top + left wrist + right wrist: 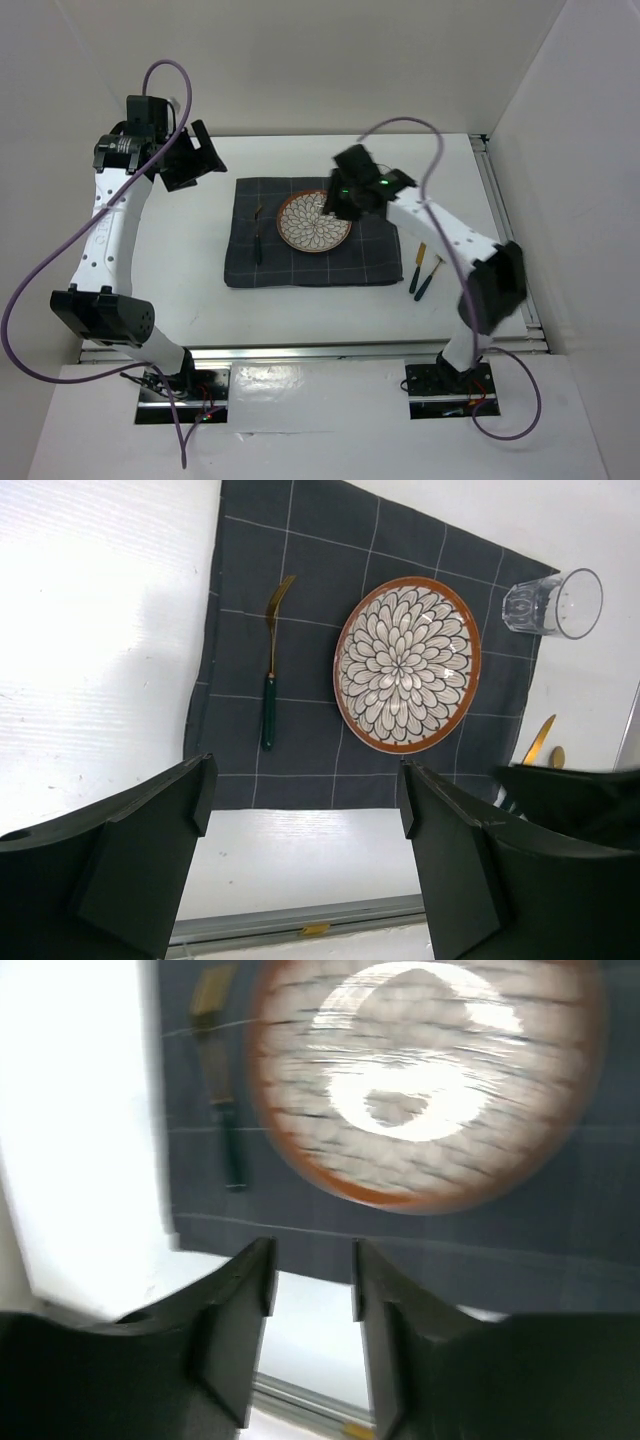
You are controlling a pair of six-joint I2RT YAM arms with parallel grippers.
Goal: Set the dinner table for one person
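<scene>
The knife's dark handle (415, 280) is next for my right gripper, which I will swing back, away from the plate, and then lower to the handle.
The white dinner table (180, 260) holds a dark grey checked cloth (380, 265). On the cloth lie a floral plate with an orange rim (312, 222) and, to its left, a gold fork with a dark handle (258, 235). My left gripper (195, 160) hangs open and empty, high over the far left. Its wrist view shows its fingers wide apart (305, 790), the fork (270, 670), the plate (407, 663) and a clear glass (555, 605). My right gripper (345, 195) hovers over the plate's far right edge, jaws a little apart and empty (310, 1280). Its view is blurred and shows the plate (425, 1080).
A knife (419, 268) and a spoon (431, 279), both gold with dark handles, lie on the table right of the cloth. White walls close the back and both sides. A metal rail (320, 348) runs along the near edge. The right arm hides the glass from above.
</scene>
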